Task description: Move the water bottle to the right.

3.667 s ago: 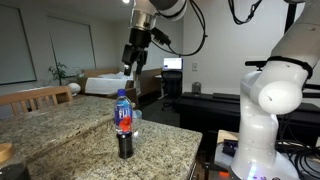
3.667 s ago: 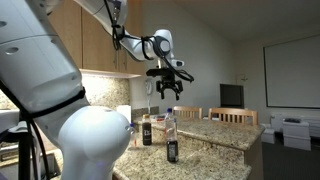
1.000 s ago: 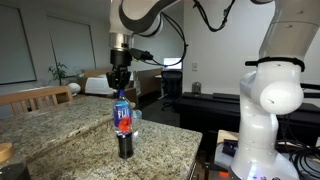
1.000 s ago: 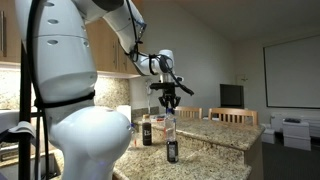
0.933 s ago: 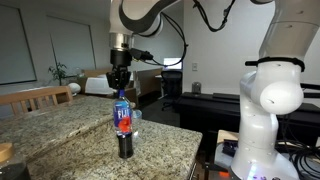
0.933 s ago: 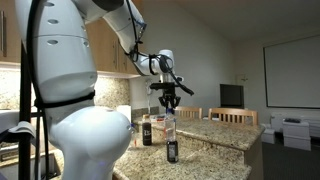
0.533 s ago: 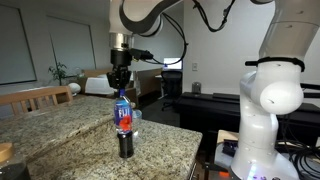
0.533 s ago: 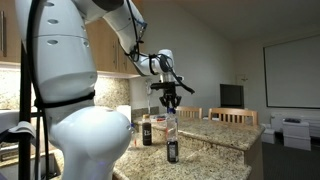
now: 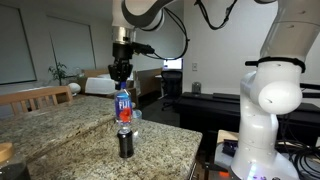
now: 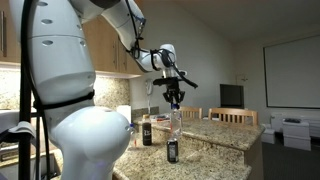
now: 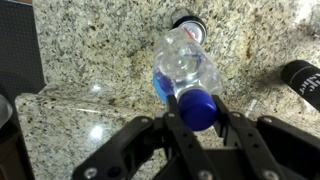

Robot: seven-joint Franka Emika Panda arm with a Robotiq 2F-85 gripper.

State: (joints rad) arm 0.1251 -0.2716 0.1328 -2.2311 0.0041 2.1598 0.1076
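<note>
The can (image 10: 172,151) stands beneath, so next I should move my gripper back and lower and let go of the bottle on open granite below and nearer my base.
The water bottle (image 9: 124,106), clear with a blue cap and blue label, hangs upright just above the granite counter (image 9: 65,130). My gripper (image 9: 122,75) is shut on its neck and cap from above. In an exterior view the gripper (image 10: 174,98) holds the bottle (image 10: 175,122) over the short dark can (image 10: 172,151). The can (image 9: 125,145) stands on the counter right below the bottle's base. In the wrist view my gripper (image 11: 198,112) clamps the blue cap, the bottle's body (image 11: 183,62) points away, and the can's silver top (image 11: 187,24) shows beyond it.
A dark bottle (image 10: 147,131) stands on the counter beside the can; in the wrist view that dark bottle (image 11: 302,80) shows at the right edge. The counter's edge (image 9: 190,150) drops off close to the can. Wooden chairs (image 9: 35,97) stand behind the counter.
My gripper has come down, closed on the water bottle and risen slightly with it, lifting the bottle off the top of the can, so the can below now shows on its own.
</note>
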